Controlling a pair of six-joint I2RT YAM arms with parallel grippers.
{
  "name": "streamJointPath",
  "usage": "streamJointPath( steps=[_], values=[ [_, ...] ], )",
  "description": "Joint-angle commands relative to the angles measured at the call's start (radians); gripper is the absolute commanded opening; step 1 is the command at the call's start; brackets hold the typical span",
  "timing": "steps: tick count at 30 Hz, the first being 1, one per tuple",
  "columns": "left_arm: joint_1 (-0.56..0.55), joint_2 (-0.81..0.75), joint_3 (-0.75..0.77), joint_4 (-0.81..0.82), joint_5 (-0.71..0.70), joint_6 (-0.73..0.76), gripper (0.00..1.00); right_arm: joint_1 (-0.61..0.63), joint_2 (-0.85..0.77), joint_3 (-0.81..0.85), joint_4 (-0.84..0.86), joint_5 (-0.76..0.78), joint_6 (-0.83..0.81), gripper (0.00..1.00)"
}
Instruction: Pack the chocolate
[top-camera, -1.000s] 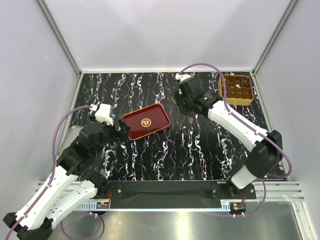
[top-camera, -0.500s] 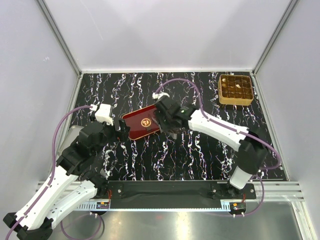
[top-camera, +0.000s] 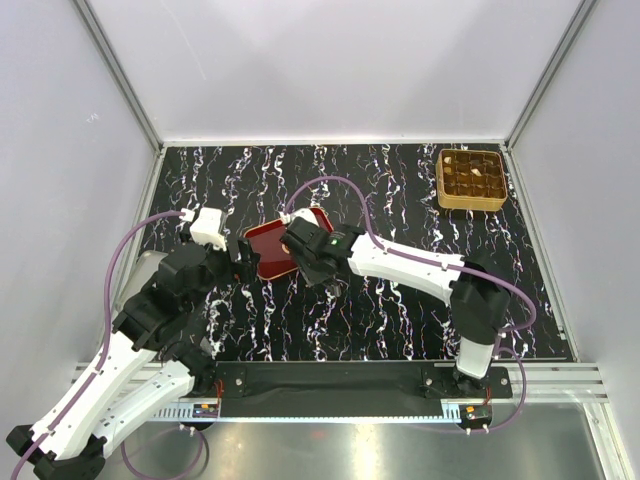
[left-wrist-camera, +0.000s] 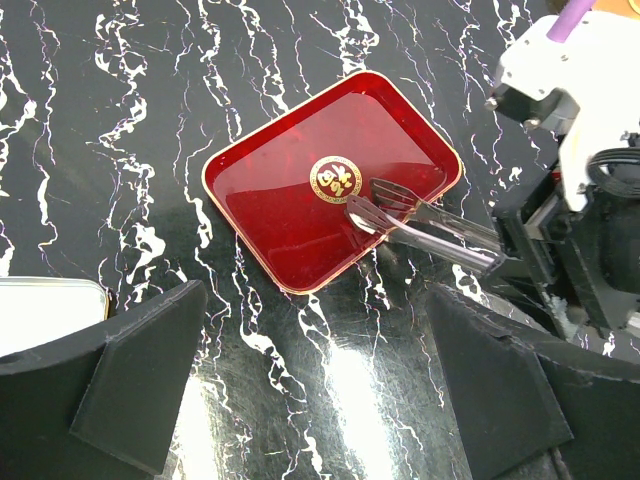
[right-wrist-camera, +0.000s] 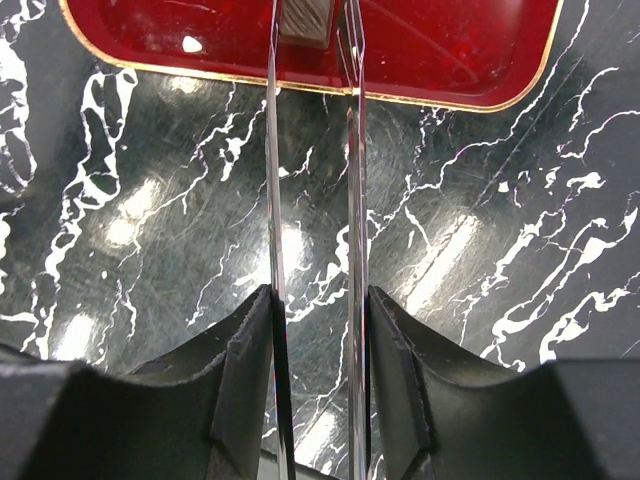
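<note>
I should lift my right gripper, carry it over the golden box's near sections and release, because they are outward and to its right in the top view.
The chocolate (top-camera: 478, 172) shows as small pale and dark lumps inside the golden box (top-camera: 470, 180) at the far right corner. My right gripper (right-wrist-camera: 318, 300) is shut on clear tongs (left-wrist-camera: 420, 225), whose tips reach over the near right part of the red tray (left-wrist-camera: 290, 200). The tray holds its gold emblem (left-wrist-camera: 335, 179) and a small brown piece at the tong tips. In the right wrist view a small brownish shape (right-wrist-camera: 303, 22) sits between the tong tips; I cannot tell what it is. My left gripper (left-wrist-camera: 320, 400) stands open just left of the tray, with nothing in it.
A pale flat lid-like object (left-wrist-camera: 40, 310) lies by the left arm near the table's left edge. The right arm (top-camera: 400, 262) stretches across the middle of the black marbled table (top-camera: 400, 320).
The right arm has swung left with the tongs, from beside the golden box to the red tray. The left arm has not moved.
</note>
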Motion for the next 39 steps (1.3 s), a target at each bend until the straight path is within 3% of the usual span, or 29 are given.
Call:
streamJointPath(
  steps=[1, 10, 17, 25, 29, 39],
  values=[
    [0.002, -0.004, 0.003, 0.036, -0.012, 0.004, 0.99, 0.015, 0.017, 0.048, -0.015, 0.068, 0.006, 0.47],
    [0.002, -0.004, 0.003, 0.036, -0.011, 0.004, 0.99, 0.014, 0.052, 0.071, -0.009, 0.065, -0.006, 0.47],
    [0.002, -0.004, 0.003, 0.038, -0.011, 0.004, 0.99, 0.015, 0.041, 0.077, 0.001, 0.062, -0.014, 0.38],
    [0.002, -0.003, 0.003, 0.038, -0.008, 0.004, 0.99, -0.015, 0.001, 0.138, -0.047, 0.122, -0.050, 0.35],
    [0.002, -0.006, 0.003, 0.036, -0.011, 0.002, 0.99, -0.090, -0.037, 0.126, -0.054, 0.122, -0.069, 0.34],
    [0.002, -0.006, 0.003, 0.035, -0.011, 0.004, 0.99, -0.486, -0.212, 0.057, -0.044, 0.077, -0.130, 0.34]
  ],
)
